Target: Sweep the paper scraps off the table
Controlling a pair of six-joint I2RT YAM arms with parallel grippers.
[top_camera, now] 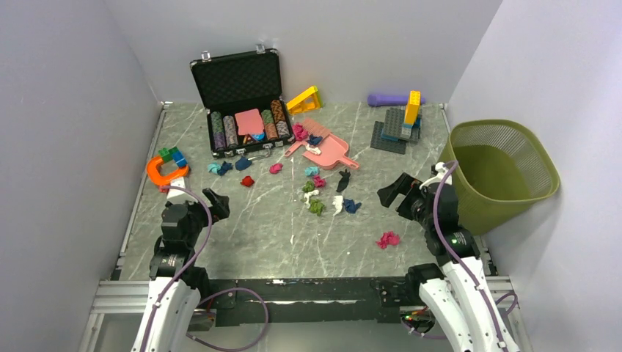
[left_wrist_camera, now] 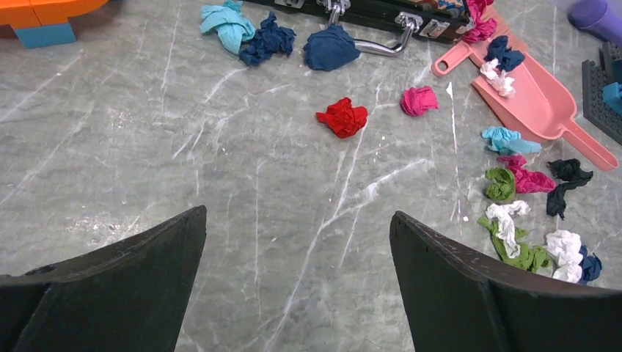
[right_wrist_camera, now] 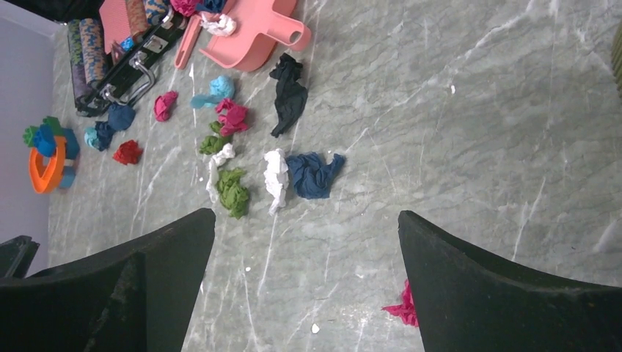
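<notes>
My right gripper moves outward past the navy scrap (right_wrist_camera: 313, 174) next, then turns and lowers to the pink dustpan's handle, which sticks out toward my right gripper.
Several crumpled paper scraps lie across the middle of the grey-green marble table (top_camera: 257, 235). A mixed cluster (top_camera: 317, 192) sits at centre, a red scrap (top_camera: 247, 180) and a magenta one (top_camera: 276, 168) lie to its left, and teal and navy ones (top_camera: 220, 168) lie by the case. A lone magenta scrap (top_camera: 387, 239) lies near my right arm. A pink dustpan (top_camera: 328, 150) holds a few scraps. My left gripper (top_camera: 214, 203) is open and empty above bare table (left_wrist_camera: 297, 213), short of the red scrap (left_wrist_camera: 342, 117). My right gripper (top_camera: 396, 192) is open and empty (right_wrist_camera: 306, 213), with the navy scrap (right_wrist_camera: 313, 174) ahead of it.
An open black case of poker chips (top_camera: 242, 103) stands at the back. A green mesh bin (top_camera: 499, 172) stands on the table at its right edge beside my right arm. An orange toy with bricks (top_camera: 165, 170) is at the left; a yellow piece (top_camera: 304, 99), a purple cylinder (top_camera: 389, 99) and a grey baseplate with bricks (top_camera: 396, 132) are at the back.
</notes>
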